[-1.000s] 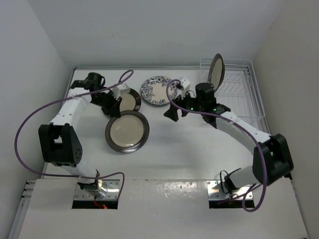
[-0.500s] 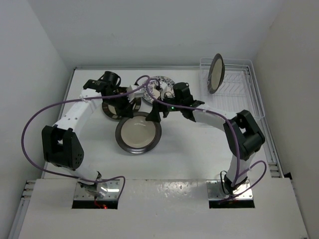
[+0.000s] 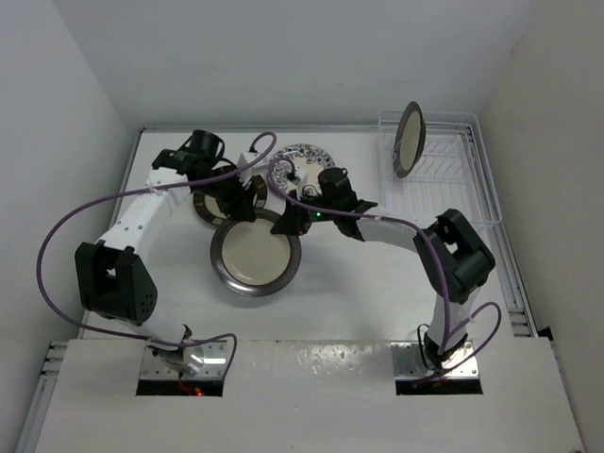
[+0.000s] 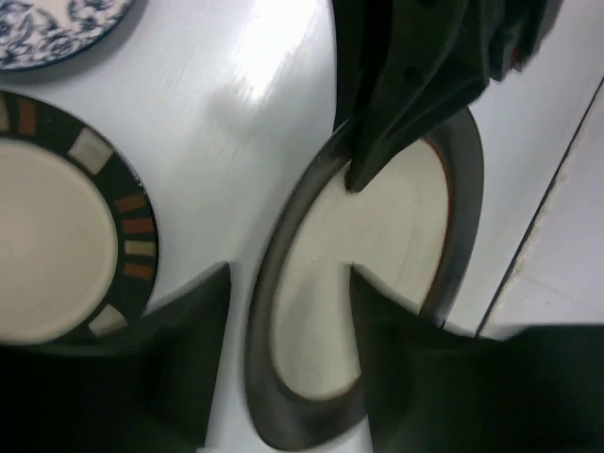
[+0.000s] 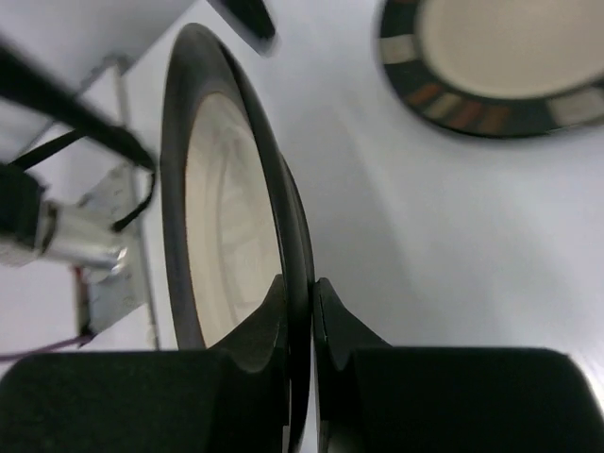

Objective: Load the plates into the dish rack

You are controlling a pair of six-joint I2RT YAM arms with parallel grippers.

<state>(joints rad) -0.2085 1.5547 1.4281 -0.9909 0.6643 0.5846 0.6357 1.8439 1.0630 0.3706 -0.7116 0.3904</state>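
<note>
My right gripper holds its plate and will next lift up and outward over the rack. It will then lower the plate into the slots (image 3: 431, 148) beside the upright plate and let go, because those slots are empty.
A dark-rimmed plate (image 3: 255, 257) (image 4: 377, 255) lies left of the table's middle. My right gripper (image 3: 287, 222) (image 5: 300, 302) is shut on its far right rim, seen edge-on between the pads in the right wrist view. My left gripper (image 3: 243, 202) (image 4: 293, 349) is open, one finger on each side of that plate's rim, not clamping it. The striped-rim plate (image 3: 209, 206) (image 4: 57, 236) (image 5: 500, 57) lies flat, partly under the left arm. The blue floral plate (image 3: 304, 162) (image 4: 42, 24) lies behind the right wrist. Another dark-rimmed plate (image 3: 409, 139) stands upright in the dish rack (image 3: 451, 184).
White walls close in the table on the left, back and right. The rack fills the back right corner. Purple cables loop over both arms. The table's front edge (image 4: 557, 189) runs just past the held plate.
My right arm swung left from the rack and shut on the dark plate's rim. My left gripper, shut on that plate before, has opened and let it go.
</note>
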